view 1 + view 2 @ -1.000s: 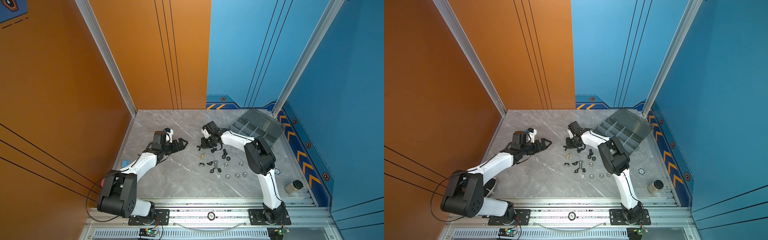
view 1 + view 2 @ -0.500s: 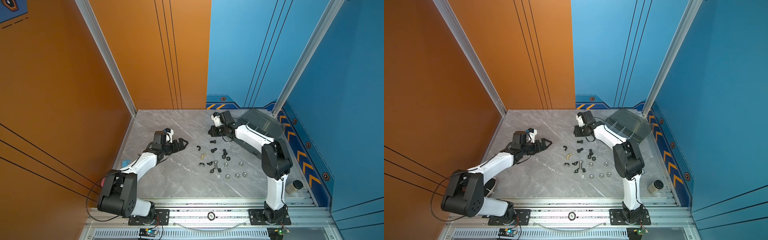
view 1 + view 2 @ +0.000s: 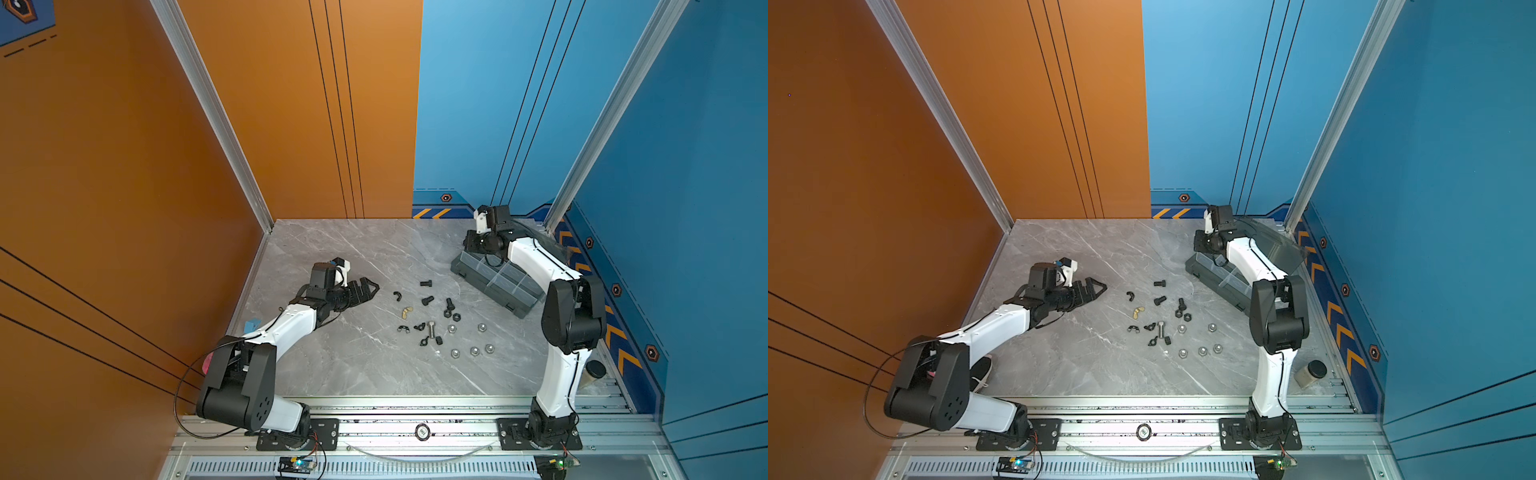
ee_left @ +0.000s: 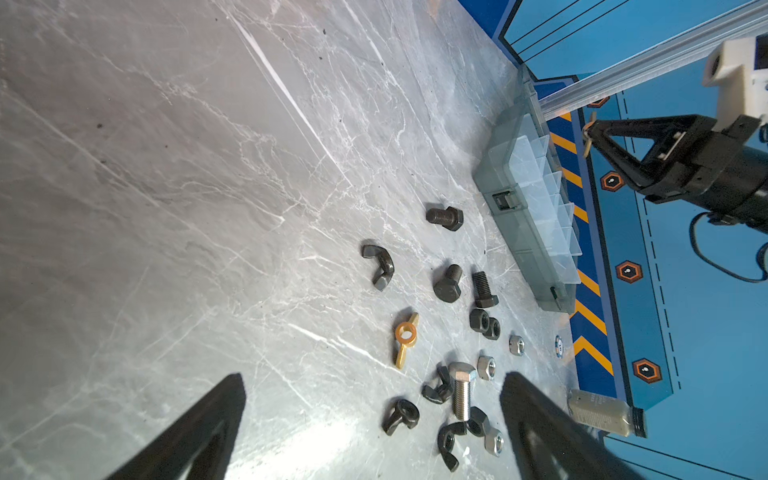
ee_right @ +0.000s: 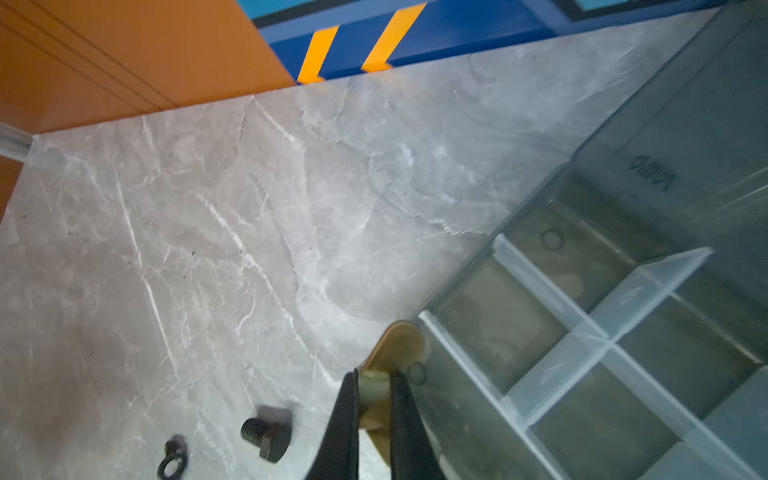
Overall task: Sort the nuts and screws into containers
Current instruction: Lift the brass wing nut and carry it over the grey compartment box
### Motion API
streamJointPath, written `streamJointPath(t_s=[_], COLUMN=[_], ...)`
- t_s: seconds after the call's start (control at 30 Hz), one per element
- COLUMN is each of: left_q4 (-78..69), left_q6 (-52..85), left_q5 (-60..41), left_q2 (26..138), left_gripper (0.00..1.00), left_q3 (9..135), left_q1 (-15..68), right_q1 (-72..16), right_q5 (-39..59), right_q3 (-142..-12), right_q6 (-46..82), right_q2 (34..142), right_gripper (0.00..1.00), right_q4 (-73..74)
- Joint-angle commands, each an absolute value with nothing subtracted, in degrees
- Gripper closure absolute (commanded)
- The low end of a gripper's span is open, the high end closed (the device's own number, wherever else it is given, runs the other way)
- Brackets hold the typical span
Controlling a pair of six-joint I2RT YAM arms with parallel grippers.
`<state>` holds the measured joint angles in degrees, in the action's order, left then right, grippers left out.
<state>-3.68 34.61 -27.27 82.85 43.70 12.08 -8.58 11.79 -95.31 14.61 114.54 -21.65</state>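
The brass winged nut hangs short of the box end's empty middle section (image 5: 497, 326). My right gripper needs to move past the box's near divider, lower the nut and release it.
My right gripper (image 5: 374, 374) is shut on a brass winged nut (image 5: 401, 343) and hovers over the far left corner of the grey organiser box (image 5: 582, 332). In both top views it hangs at the box's far left end (image 3: 469, 249) (image 3: 1198, 245). The compartments in view look empty. On the marble lie black screws (image 3: 427, 300), a silver screw (image 3: 432, 328), silver hex nuts (image 3: 474, 351), black winged nuts (image 4: 401, 415) and another brass winged nut (image 4: 405, 338). My left gripper (image 3: 372, 287) hovers open above the table, left of the pile, holding nothing.
A small jar with a black lid (image 3: 592, 372) stands near the right arm's base. The box's tinted lid (image 3: 1271, 245) stands open toward the blue wall. A black screw (image 5: 268, 436) and a black winged nut (image 5: 170, 459) lie just left of the box.
My right gripper has lifted from the pile and swung back and right to the box's far left end. The left arm has not moved.
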Motion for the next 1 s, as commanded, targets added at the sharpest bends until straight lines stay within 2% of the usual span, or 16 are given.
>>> streamJointPath(t_s=[0.0, 0.27, 0.87, 0.97], left_q4=[-5.3, -5.3, -5.0, -4.9], left_q6=[35.2, 35.4, 35.5, 35.4], left_q5=[-27.7, -27.0, -27.1, -27.2], left_q2=[83.0, 83.3, 85.1, 85.4], left_gripper=[0.02, 0.02, 0.02, 0.02], left_q3=[45.8, 46.2, 47.9, 48.2], left_q1=[12.9, 13.8, 14.8, 14.9], right_q1=[-7.8, -6.3, -5.1, -5.4], right_q5=[8.7, 5.6, 5.0, 4.9], right_q3=[-98.8, -102.6, -102.6, -102.6], right_q6=[12.7, 11.1, 9.9, 10.0], right_q2=[118.2, 123.7, 125.7, 125.7], right_gripper=[1.0, 1.0, 1.0, 0.95], right_q4=[-24.6, -26.5, -27.3, -27.6])
